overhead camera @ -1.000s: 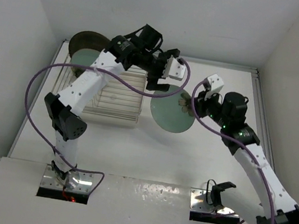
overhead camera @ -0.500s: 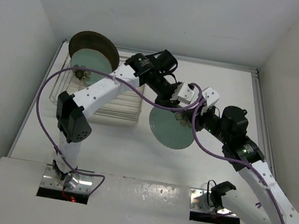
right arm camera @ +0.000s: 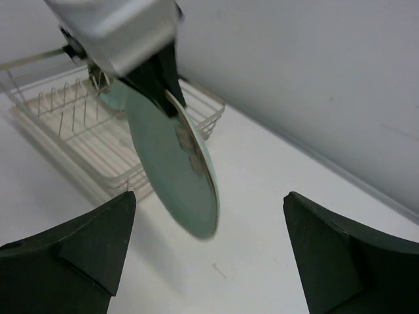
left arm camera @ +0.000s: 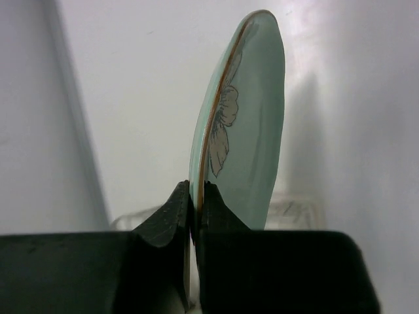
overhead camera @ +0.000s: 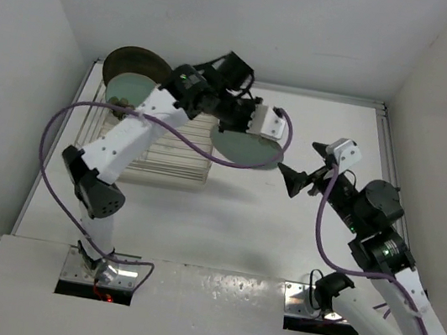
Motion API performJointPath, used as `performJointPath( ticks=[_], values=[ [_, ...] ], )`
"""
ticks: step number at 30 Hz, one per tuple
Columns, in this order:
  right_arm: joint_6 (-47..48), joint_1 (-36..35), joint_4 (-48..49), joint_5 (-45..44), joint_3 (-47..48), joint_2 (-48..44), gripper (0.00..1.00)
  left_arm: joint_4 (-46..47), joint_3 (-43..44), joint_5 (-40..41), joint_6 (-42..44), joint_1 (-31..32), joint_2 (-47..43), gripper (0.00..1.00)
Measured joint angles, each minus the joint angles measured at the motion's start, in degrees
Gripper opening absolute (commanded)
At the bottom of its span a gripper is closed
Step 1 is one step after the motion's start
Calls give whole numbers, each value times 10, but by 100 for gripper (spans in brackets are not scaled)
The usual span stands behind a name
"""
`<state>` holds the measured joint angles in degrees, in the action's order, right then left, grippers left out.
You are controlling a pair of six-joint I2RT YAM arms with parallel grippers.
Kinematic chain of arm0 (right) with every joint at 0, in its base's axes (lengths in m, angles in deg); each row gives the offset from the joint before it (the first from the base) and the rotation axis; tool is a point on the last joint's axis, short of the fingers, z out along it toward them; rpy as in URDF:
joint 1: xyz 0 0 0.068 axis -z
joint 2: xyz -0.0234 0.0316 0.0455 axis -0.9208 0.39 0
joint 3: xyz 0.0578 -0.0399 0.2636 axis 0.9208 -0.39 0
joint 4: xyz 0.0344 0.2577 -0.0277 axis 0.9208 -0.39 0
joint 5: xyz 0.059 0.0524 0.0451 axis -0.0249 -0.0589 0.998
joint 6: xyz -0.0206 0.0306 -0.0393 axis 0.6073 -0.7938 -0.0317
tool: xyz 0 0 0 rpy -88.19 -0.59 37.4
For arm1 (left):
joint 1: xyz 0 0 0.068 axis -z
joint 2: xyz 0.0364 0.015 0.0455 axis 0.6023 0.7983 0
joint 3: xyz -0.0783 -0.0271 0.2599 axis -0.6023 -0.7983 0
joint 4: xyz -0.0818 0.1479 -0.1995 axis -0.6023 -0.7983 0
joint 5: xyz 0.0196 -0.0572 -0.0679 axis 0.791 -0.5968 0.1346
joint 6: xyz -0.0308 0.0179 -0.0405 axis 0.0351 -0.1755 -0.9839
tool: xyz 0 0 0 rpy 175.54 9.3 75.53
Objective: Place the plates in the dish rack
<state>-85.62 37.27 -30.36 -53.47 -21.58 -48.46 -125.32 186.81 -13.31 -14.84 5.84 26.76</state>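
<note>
I will next move my left gripper to its left in the top view, lower the pale mint green plate and let go, since the empty slot (overhead camera: 115,120) beside the standing mint plate is that way.
My left gripper (overhead camera: 246,133) is shut on the rim of a pale mint green plate (overhead camera: 248,148) with a brown flower motif. It holds the plate in the air just right of the dish rack (overhead camera: 167,148). In the left wrist view the plate (left arm camera: 245,131) stands edge-on, its rim pinched by the left gripper (left arm camera: 196,203). My right gripper (overhead camera: 302,165) is open and apart from the plate, to its right. In the right wrist view the plate (right arm camera: 173,170) hangs beyond the right gripper (right arm camera: 209,242), which holds nothing. A dark brown plate (overhead camera: 138,63) and another mint plate (overhead camera: 125,88) stand at the rack's far-left end.
The wire rack (right arm camera: 72,124) sits at the back left of the white table, near the left wall. White walls enclose the table on three sides. The left arm's purple cable (overhead camera: 56,150) loops out to the left of the arm.
The right gripper has let go of the mint plate and drawn back to the right. The left gripper has closed on the plate's rim.
</note>
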Motion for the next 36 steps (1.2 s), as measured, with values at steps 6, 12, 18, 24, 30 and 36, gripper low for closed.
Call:
performJointPath(
  ticks=[6,12,18,24,30,36],
  values=[
    [14,0,19,-39,-2,-38,94,-28,36,91,87,-73,-105,0],
    [22,-1,33,-50,-7,-5,96,-73,-19,162,195,-173,-223,0],
    [26,0,49,-38,-7,50,96,-60,-178,195,276,-274,-262,0],
    [26,0,52,-23,-7,64,97,23,-261,188,353,-349,-209,0],
    [26,0,53,-27,-9,33,97,106,-307,181,407,-365,-203,0],
    [25,0,52,-42,-14,7,97,143,-318,169,430,-366,-192,0]
  ],
)
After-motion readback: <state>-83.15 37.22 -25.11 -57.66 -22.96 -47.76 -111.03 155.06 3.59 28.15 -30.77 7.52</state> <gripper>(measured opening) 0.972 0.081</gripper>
